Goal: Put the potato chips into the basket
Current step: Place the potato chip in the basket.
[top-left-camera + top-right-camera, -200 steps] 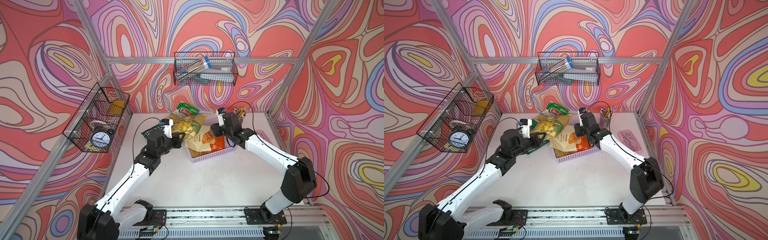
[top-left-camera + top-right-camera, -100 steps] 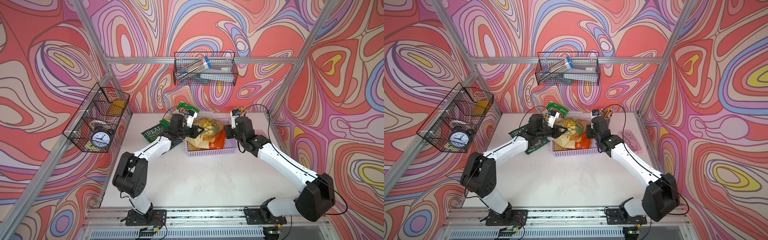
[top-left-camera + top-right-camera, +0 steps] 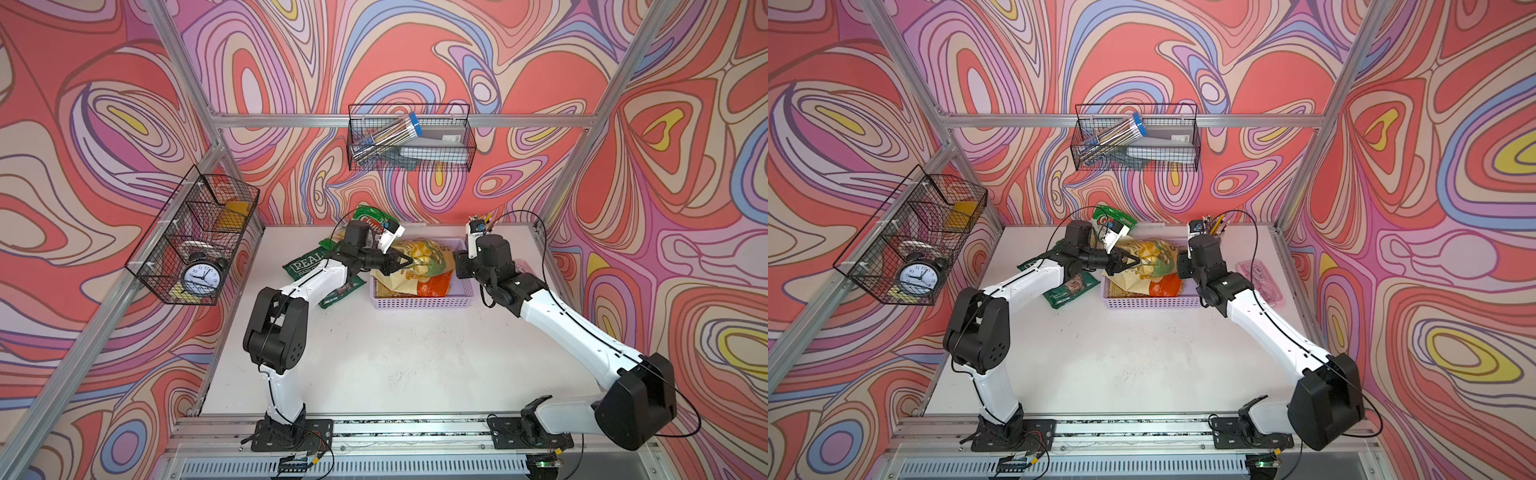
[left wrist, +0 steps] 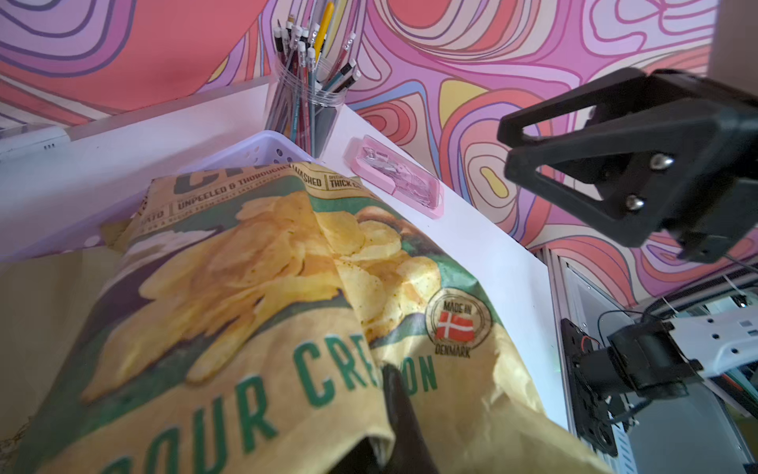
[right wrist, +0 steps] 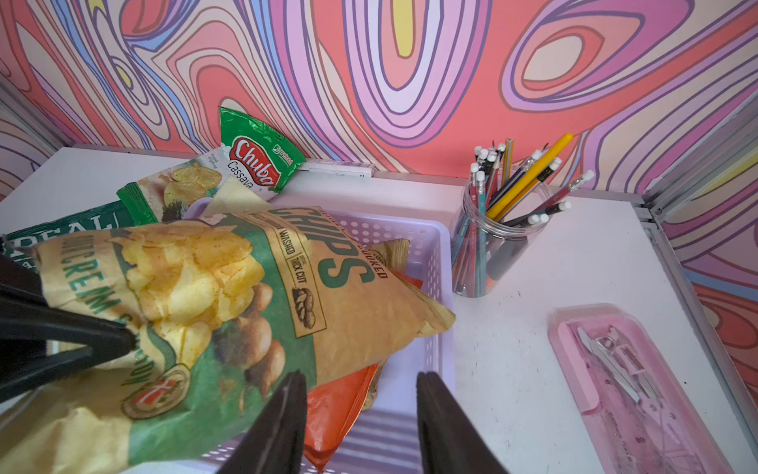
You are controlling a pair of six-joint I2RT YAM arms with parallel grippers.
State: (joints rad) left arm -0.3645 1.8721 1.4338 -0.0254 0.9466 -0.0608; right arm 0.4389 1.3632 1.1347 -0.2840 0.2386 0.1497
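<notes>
The cream-orange bag in the lilac basket (image 3: 424, 302) is below my left gripper, so I will lower the still-tilted CHIPS bag flat onto it and release the CHIPS bag's lower edge.
My left gripper (image 3: 409, 262) (image 3: 1136, 262) (image 4: 385, 369) is shut on the lower edge of the yellow-green "CHIPS" bag (image 3: 428, 257) (image 3: 1152, 259) (image 4: 266, 307) (image 5: 246, 295). It holds the bag tilted over the lilac basket (image 3: 424, 302) (image 3: 1150, 302) (image 5: 430, 254). A cream-orange bag (image 3: 432, 284) (image 5: 340, 406) lies in the basket under it. My right gripper (image 3: 460, 266) (image 5: 361, 375) hovers open over the basket's right end, holding nothing. The dark green "REAL" bag (image 3: 307, 266) (image 5: 61, 230) and the bright green "Chuba" bag (image 3: 370, 216) (image 5: 254, 164) lie on the table, left of and behind the basket.
A clear jar of pencils (image 5: 488, 246) stands at the back right beside the basket. A pink case (image 5: 640, 390) lies near the table's right edge. Black wire baskets hang on the back wall (image 3: 409, 137) and the left wall (image 3: 195, 245), the latter with a clock.
My left gripper has carried the yellow-green bag rightwards over the basket. My right gripper has drawn back to the basket's right end. The basket now sits square to the table.
</notes>
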